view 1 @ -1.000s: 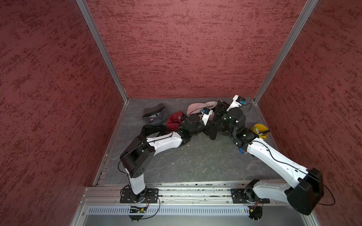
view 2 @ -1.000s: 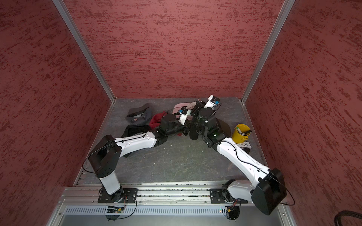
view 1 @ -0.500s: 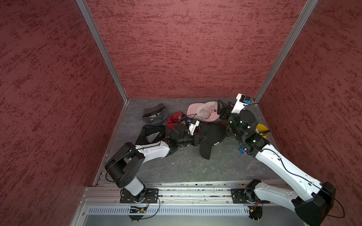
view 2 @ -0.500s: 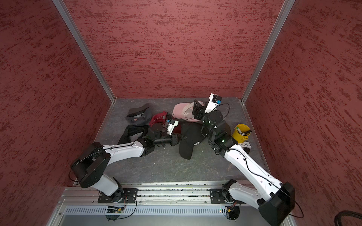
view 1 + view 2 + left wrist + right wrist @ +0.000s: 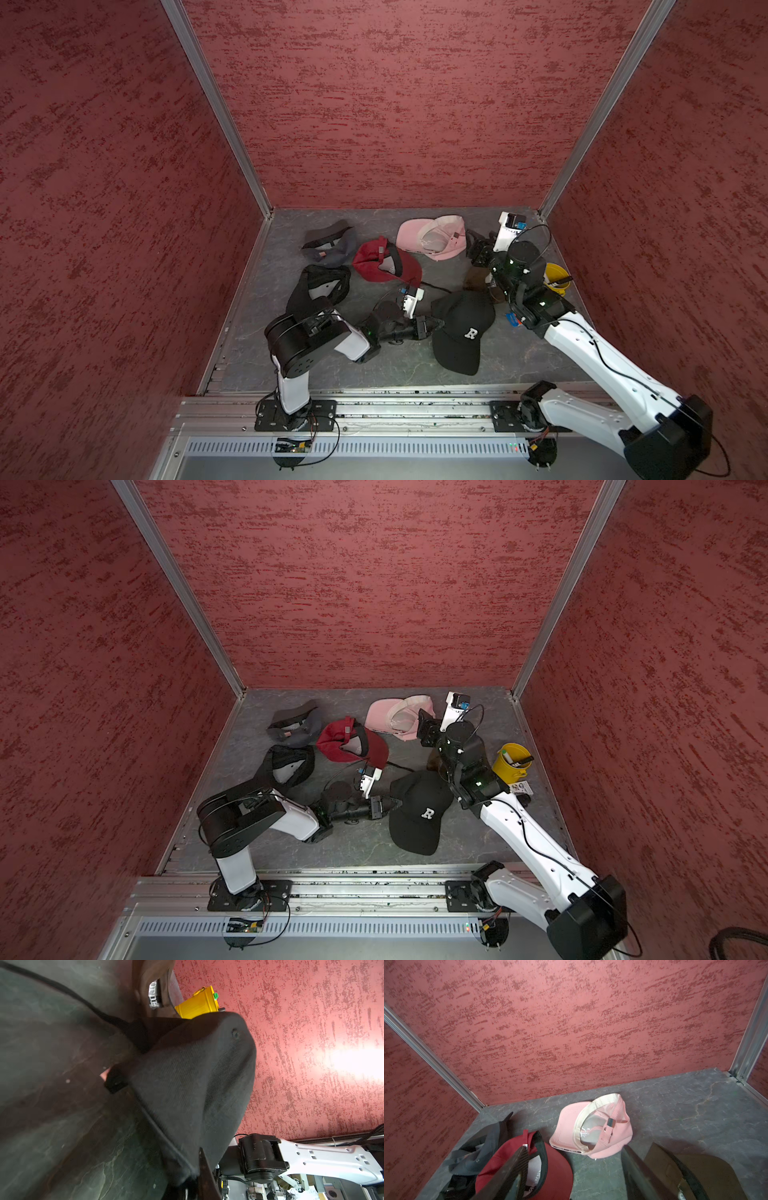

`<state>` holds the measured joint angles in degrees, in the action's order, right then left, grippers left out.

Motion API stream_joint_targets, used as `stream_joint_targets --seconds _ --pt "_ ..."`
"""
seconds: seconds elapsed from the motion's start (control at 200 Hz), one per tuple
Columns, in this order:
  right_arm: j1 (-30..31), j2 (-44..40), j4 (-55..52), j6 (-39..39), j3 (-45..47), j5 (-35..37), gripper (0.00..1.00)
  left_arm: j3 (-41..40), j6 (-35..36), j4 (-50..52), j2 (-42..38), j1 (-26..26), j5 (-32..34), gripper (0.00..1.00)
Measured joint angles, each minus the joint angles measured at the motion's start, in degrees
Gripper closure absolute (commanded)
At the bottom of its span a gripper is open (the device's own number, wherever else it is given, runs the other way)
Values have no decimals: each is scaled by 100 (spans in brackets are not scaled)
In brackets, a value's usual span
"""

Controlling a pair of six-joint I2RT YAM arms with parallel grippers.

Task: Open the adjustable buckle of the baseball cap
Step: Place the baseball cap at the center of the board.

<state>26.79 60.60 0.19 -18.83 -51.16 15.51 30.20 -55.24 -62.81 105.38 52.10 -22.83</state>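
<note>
The left gripper lowers the cap's pinched rim onto the grey floor just below it next and releases, because the cap's thin strap [image 5: 432, 286] already trails loose.
The black baseball cap [image 5: 463, 328] [image 5: 419, 812] with a white R lies crown up on the grey floor, brim toward the front. My left gripper [image 5: 436, 323] [image 5: 395, 803] lies low at the cap's left edge, shut on its rim. In the left wrist view the cap's fabric [image 5: 191, 1088] runs down into the left gripper [image 5: 193, 1180]. A thin black strap [image 5: 432, 286] [image 5: 99, 1009] trails from the cap toward the back. A small dark piece [image 5: 115, 1082] at the rim may be the buckle; I cannot tell. My right gripper [image 5: 473, 251] [image 5: 426, 729] [image 5: 575, 1178] hangs open and empty beside the pink cap.
Other caps lie around: pink [image 5: 430, 237] [image 5: 591, 1126], red [image 5: 382, 266] [image 5: 556, 1167], grey [image 5: 330, 247], another black one [image 5: 320, 286] and a brown one [image 5: 478, 278] [image 5: 685, 1167]. A yellow cup [image 5: 557, 278] [image 5: 511, 762] stands by the right wall.
My left gripper has dragged the black cap from the back toward the front of the floor. My right gripper has opened, let go and drawn back slightly to the right.
</note>
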Motion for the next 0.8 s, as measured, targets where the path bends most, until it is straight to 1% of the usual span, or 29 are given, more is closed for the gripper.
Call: stream_joint_targets --seconds 0.155,0.311,0.336,0.406,0.466,0.516,0.596,0.616,0.656,0.721,0.796 --pt "-190 -146 -46 -20 179 -195 29 -168 -144 -243 52 74 308 100" --pt "-297 -258 -52 -66 302 -330 29 -411 -203 -330 52 96 634 97" --pt "-306 -267 -48 -70 323 -343 29 -452 -214 -332 52 96 695 92" --pt "-330 -280 -46 -116 380 -387 29 -608 -232 -393 52 96 881 66" --pt "-339 -275 -48 -153 426 -420 29 -776 -254 -407 59 87 1067 54" --pt "-343 -254 -48 -181 446 -455 29 -918 -310 -402 70 74 1176 48" --pt "-348 -184 -42 -216 446 -501 28 -1093 -269 -240 28 50 1351 41" --pt "-348 -162 -42 -219 446 -503 27 -1119 -282 -216 -15 50 1379 38" --pt "-352 -114 -44 -232 446 -505 27 -1117 -223 20 -212 52 1443 30" --pt "-372 -26 -42 -238 446 -503 27 -1078 -107 546 -647 74 1534 25" --pt "-411 76 -42 -240 439 -501 26 -868 210 1523 -1381 149 1725 19"
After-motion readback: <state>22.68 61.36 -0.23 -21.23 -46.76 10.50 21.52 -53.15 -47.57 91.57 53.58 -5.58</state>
